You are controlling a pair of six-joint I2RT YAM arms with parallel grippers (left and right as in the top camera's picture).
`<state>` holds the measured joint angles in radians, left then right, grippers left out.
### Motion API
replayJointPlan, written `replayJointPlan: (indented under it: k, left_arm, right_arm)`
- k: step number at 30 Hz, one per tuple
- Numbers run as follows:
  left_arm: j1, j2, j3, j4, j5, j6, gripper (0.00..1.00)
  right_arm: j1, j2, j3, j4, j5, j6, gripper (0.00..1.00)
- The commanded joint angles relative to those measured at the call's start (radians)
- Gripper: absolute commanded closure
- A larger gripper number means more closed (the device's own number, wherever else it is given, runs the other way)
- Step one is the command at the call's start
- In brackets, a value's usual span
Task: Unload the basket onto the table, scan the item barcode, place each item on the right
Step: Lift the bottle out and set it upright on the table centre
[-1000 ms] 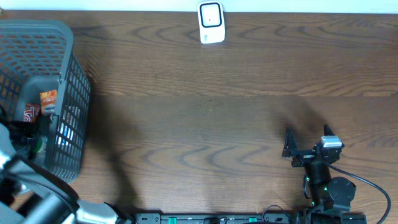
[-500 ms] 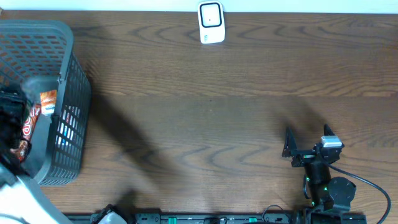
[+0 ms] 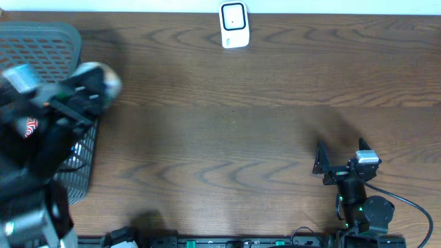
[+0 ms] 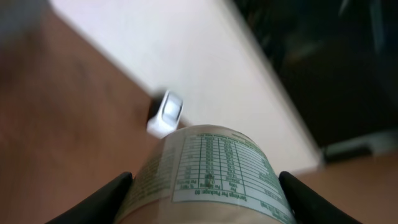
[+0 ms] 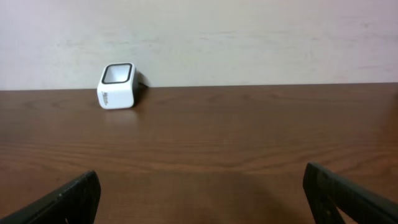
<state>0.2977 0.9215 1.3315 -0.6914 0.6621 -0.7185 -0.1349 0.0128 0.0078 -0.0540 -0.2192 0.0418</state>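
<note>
I should next lower my left gripper off the basket and let go of the container, because bare wood in front of the scanner lies below it, to the right in the overhead view.
The item is a round container with a green-printed nutrition label. My left gripper is shut on it, a dark finger on each side. From above, the left gripper is blurred over the basket's right edge, and the container's pale end shows there. The white scanner stands at the table's far edge; in the left wrist view the scanner lies beyond the container. No barcode shows on the label's visible side. My right gripper rests open near the front right, nothing between its fingers.
A grey mesh basket stands at the left edge with a red snack pack inside, partly hidden by my left arm. The right wrist view faces the scanner across bare brown wood, with a pale wall behind.
My left arm has come up out of the basket with the container and swung toward the far right. The right arm has not moved.
</note>
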Motion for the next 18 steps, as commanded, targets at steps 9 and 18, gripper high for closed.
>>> replayJointPlan:
  k: [9,18]
  left_arm:
    - [-0.632,0.495,-0.021,-0.04,-0.6,0.179,0.49]
    - [-0.796,0.885,-0.021,0.033,-0.724,0.186,0.49]
  right_arm:
    - [0.011,-0.003,-0.003,-0.002,0.005,0.01,0.01]
    - [0.011,-0.003,-0.003,-0.002,0.005,0.01,0.01]
